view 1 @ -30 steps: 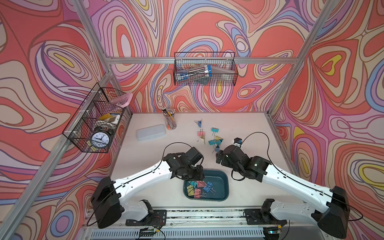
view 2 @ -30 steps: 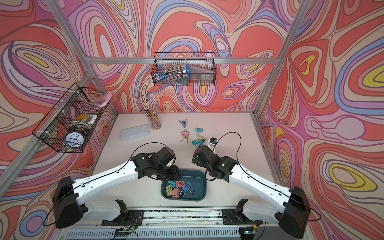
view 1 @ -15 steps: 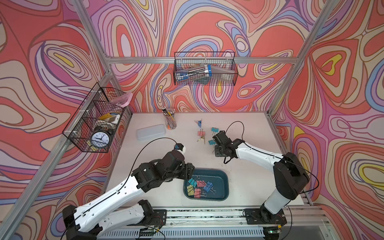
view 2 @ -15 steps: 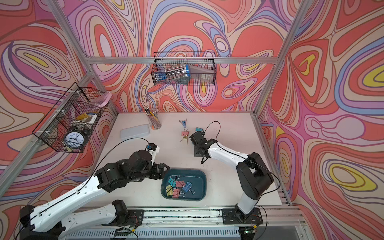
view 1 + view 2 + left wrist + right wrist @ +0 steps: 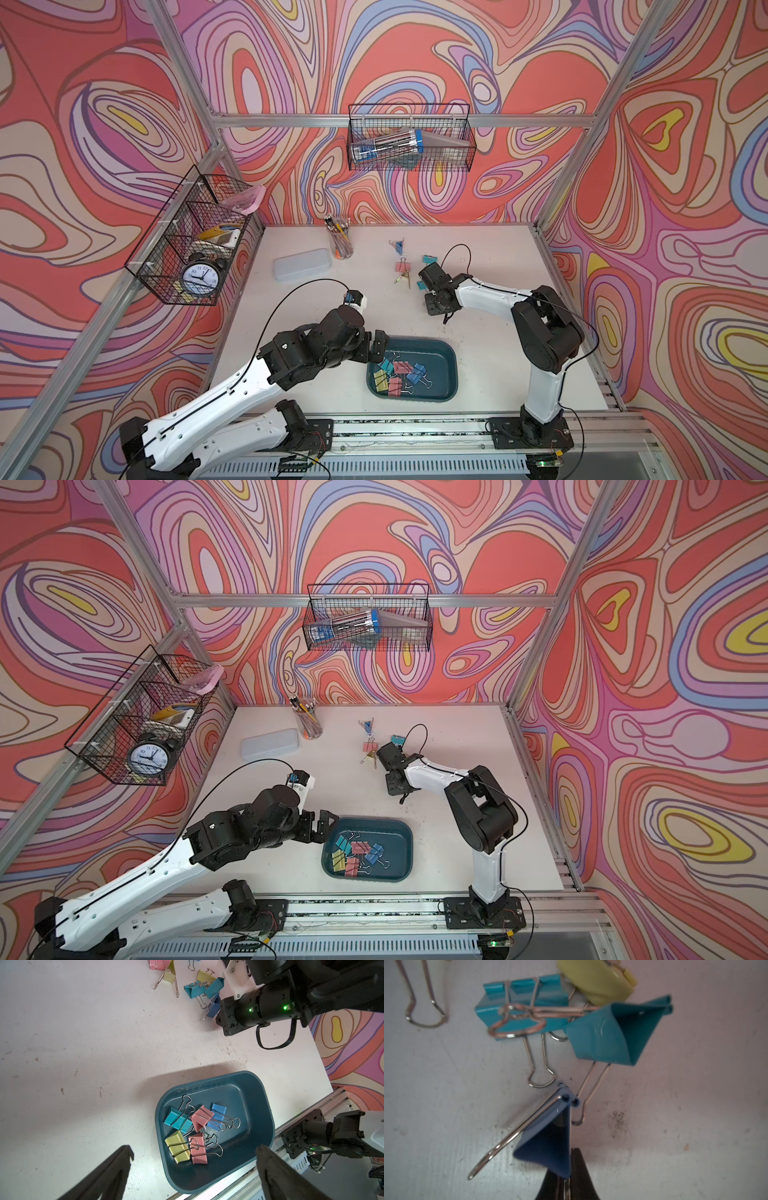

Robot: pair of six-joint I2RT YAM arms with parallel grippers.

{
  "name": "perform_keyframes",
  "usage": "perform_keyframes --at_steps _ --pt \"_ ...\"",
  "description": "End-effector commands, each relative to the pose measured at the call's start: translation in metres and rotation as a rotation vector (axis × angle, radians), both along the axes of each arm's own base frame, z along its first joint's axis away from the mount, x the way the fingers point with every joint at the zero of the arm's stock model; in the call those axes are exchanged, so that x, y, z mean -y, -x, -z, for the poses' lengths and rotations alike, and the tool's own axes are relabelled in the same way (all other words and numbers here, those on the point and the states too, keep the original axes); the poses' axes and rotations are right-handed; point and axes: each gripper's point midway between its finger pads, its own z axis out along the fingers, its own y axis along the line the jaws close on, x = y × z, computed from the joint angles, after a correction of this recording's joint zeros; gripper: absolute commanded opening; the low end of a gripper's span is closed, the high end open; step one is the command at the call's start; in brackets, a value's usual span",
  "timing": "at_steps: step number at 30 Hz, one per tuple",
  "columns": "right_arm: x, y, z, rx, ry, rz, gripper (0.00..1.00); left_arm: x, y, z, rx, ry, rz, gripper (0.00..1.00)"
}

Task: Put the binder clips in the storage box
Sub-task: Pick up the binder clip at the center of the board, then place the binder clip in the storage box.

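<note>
My right gripper moves up and back over the part inside the box's far side next. Then it lowers and releases the blue clip, since the box's bare bottom shows there.
The storage box (image 5: 454,376) (image 5: 409,854) (image 5: 268,1118), a dark teal tray, sits near the table's front edge with several binder clips (image 5: 398,373) (image 5: 193,1126) lying in it. My left gripper (image 5: 376,348) (image 5: 194,1150) hovers open over the box's left rim, holding nothing. More binder clips (image 5: 401,267) lie loose toward the back. My right gripper (image 5: 424,279) (image 5: 568,1177) is down among them, shut on the wire handle of a blue binder clip (image 5: 548,1147) (image 5: 214,1006). Two teal clips (image 5: 521,1012) and a yellow one (image 5: 596,982) lie just beyond it.
A pale lidded case (image 5: 302,264) and a pencil cup (image 5: 341,245) stand at the back left. A wire basket with an alarm clock (image 5: 200,277) hangs on the left wall, another basket (image 5: 409,143) on the back wall. The arms' rail (image 5: 415,432) runs just in front of the box.
My left arm drew back from over the box to its left rim and its jaws opened wide. My right arm moved from beside the box to the loose clips and closed on the blue one.
</note>
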Motion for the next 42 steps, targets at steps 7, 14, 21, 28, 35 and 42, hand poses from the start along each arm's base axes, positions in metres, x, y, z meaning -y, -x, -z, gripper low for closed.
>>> perform_keyframes --at_steps 7,14,21,28,35,42 --pt "-0.014 -0.001 -0.049 0.051 -0.108 -0.044 0.0 0.002 -0.003 0.005 0.0 0.0 -0.005 0.99" --pt "-0.025 0.034 -0.117 0.067 -0.324 -0.062 0.0 -0.002 -0.009 -0.001 0.057 -0.027 0.001 0.99" --pt "-0.044 0.124 -0.156 -0.129 -0.599 -0.125 0.0 -0.01 -0.018 -0.002 0.125 -0.082 -0.013 0.99" --pt "-0.072 0.205 -0.145 -0.356 -0.72 -0.12 0.0 -0.004 -0.019 0.003 0.126 -0.064 0.003 0.99" --pt "-0.108 0.219 -0.111 -0.413 -0.862 -0.023 0.0 0.0 -0.018 0.007 0.114 -0.037 -0.002 0.99" --pt "-0.123 0.21 -0.069 -0.425 -0.833 0.039 0.0 0.004 -0.024 0.005 0.139 0.001 -0.022 0.99"
